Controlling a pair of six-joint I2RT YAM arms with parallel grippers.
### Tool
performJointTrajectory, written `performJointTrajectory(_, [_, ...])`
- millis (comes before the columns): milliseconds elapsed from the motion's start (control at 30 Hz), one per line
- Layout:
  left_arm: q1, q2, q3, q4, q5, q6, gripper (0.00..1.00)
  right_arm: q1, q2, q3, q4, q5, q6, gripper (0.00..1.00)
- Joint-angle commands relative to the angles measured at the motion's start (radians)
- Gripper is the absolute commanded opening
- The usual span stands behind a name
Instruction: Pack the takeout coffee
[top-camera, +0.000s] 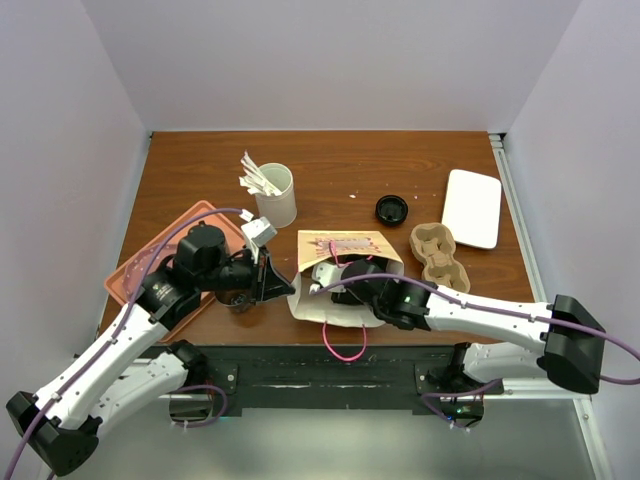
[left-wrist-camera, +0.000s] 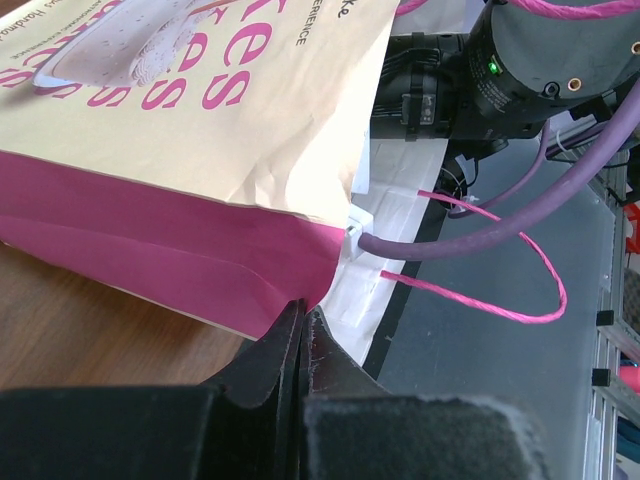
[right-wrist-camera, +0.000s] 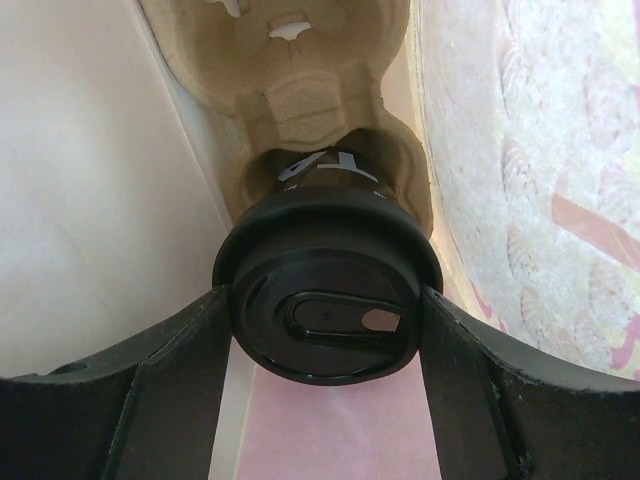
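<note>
The robot's right gripper will move slightly outward and spread its fingers to release the round black lid (right-wrist-camera: 326, 318), because the takeout coffee sits in the carrier's well.
The takeout coffee (right-wrist-camera: 322, 285), a dark cup with a round black lid, sits in one well of a tan pulp carrier (right-wrist-camera: 290, 70) inside the paper bag (top-camera: 345, 248). My right gripper (right-wrist-camera: 326, 335) reaches into the bag's mouth (top-camera: 345, 282) and its two fingers (right-wrist-camera: 180, 370) press on both sides of the lid. My left gripper (left-wrist-camera: 301, 325) is shut on the bag's pink top edge (left-wrist-camera: 200, 270), at the bag's left side in the top view (top-camera: 283, 285). In the top view the cup is hidden inside the bag.
A second pulp carrier (top-camera: 438, 255), a loose black lid (top-camera: 391, 209), a white tray (top-camera: 472, 207), a white cup of stirrers (top-camera: 272, 195) and an orange tray (top-camera: 150, 265) lie around the bag. The bag's pink handle (top-camera: 345, 345) hangs over the near edge.
</note>
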Motion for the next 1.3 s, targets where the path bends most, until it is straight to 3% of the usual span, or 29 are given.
performJointTrajectory(0, [-0.005, -0.005, 0.03, 0.037, 0.066, -0.009, 0.0, -0.031, 0.014, -0.016, 0.053, 0.033, -0.059, 0.29])
performJointTrajectory(333, [-0.006, 0.01, 0.033, 0.061, 0.091, -0.025, 0.0, -0.033, -0.044, 0.022, -0.054, -0.012, -0.171, 0.29])
performJointTrajectory(600, [-0.006, 0.012, 0.02, 0.1, 0.127, -0.059, 0.0, -0.073, -0.029, -0.004, -0.004, -0.05, -0.212, 0.3])
performJointTrajectory(1267, [-0.006, -0.001, -0.003, 0.121, 0.153, -0.096, 0.0, -0.112, 0.078, 0.034, 0.047, -0.046, -0.205, 0.6])
